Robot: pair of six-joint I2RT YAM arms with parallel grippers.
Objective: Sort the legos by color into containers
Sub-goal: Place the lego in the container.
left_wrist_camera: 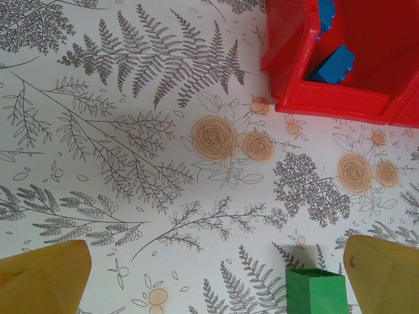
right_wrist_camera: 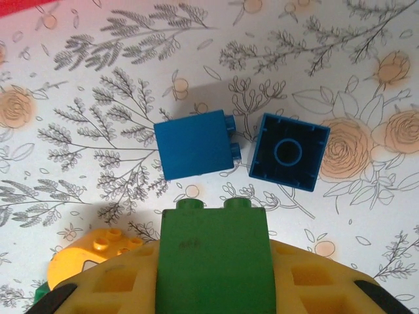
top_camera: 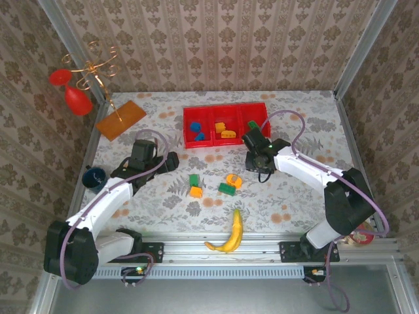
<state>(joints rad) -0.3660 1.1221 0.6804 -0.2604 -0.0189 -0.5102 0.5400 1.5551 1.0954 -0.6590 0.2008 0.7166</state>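
Note:
My right gripper is holding the green brick and will carry it outward, over the tray's section with the green lego (top_camera: 252, 123). I will release it there because the colors match.
The long red tray (top_camera: 222, 110) lies at the back of the table. Its left compartment holds blue legos (left_wrist_camera: 332, 65), the middle one orange legos (top_camera: 224, 129), the right one a green lego (top_camera: 252, 123). My right gripper (top_camera: 260, 169) hovers just in front of the tray, its yellow pads (right_wrist_camera: 308, 281) shut on a green brick (right_wrist_camera: 213, 252). Below it lie two blue bricks (right_wrist_camera: 196, 145) (right_wrist_camera: 289, 152) and an orange piece (right_wrist_camera: 105, 252). My left gripper (left_wrist_camera: 216, 281) stands open over the cloth, a green brick (left_wrist_camera: 315, 292) near its right finger. More green (top_camera: 227, 189) and orange (top_camera: 196, 191) bricks lie mid-table.
A yellow banana (top_camera: 230, 234) lies near the front rail. A flat orange board (top_camera: 121, 119) with a wire stand and red cups (top_camera: 73, 95) is at the back left. A dark blue cup (top_camera: 93, 176) sits at the left edge.

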